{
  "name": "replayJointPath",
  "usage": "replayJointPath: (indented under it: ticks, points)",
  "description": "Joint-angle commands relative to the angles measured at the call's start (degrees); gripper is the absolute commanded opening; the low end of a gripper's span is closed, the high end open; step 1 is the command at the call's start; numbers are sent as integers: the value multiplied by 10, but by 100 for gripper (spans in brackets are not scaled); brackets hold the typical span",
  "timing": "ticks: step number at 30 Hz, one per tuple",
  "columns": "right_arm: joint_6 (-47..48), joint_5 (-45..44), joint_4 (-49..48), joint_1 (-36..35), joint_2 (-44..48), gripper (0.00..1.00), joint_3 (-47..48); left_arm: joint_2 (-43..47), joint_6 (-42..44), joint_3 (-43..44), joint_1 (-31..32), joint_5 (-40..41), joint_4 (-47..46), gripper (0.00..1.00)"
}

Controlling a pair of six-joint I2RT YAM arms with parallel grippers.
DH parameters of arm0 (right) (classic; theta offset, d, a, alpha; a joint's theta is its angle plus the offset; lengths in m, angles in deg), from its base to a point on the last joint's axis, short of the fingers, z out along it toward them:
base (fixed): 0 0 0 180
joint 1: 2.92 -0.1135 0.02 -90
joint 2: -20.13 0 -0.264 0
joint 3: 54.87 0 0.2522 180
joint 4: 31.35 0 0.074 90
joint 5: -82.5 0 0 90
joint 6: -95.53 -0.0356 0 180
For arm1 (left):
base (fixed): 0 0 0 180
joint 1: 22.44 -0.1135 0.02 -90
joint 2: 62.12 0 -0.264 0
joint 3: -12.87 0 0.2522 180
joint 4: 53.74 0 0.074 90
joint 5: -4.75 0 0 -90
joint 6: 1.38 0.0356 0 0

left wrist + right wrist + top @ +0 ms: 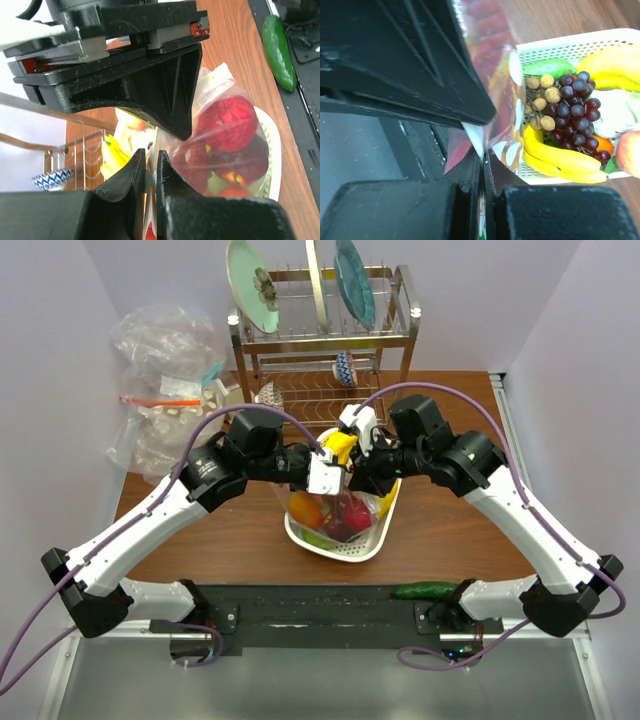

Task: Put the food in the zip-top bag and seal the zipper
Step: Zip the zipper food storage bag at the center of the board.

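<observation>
My left gripper will next slide to the left in the top view along the pinched zipper and let go, because the loose end of the bag lies that way.
The zip-top bag hangs over the white tray, held up by its top edge between both grippers. Through the clear plastic I see the food: a dark red apple and an orange mango low in the bag. My left gripper is shut on the bag's mouth edge, with the thin zipper strip pinched between its jaws. Directly opposite, my right gripper is shut on the same edge of the bag. In the top view the left gripper and right gripper nearly touch.
The tray holds yellow bananas, dark grapes and other toy foods. A green vegetable lies at the table's near edge. A dish rack stands behind, with a bulky clear bag at the back left.
</observation>
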Motion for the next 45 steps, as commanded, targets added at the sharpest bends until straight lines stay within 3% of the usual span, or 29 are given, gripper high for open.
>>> replayJointPath:
  ticks: [1, 18, 25, 36, 45]
  points:
    - [-7, -85, 16, 33, 36, 0, -42, 25, 1, 2, -4, 40, 0, 0]
    - [-34, -278, -5, 93, 74, 0, -98, 65, -44, -21, -6, 107, -11, 0]
    - [-42, -334, -36, 113, 101, 0, -123, 87, -87, -46, -46, 112, -23, 0]
    - [-45, -380, -46, 120, 123, 0, -137, 116, -138, -78, -108, 113, -51, 0]
    - [-52, -429, -53, 130, 139, 0, -156, 123, -188, -86, -120, 182, -47, 0]
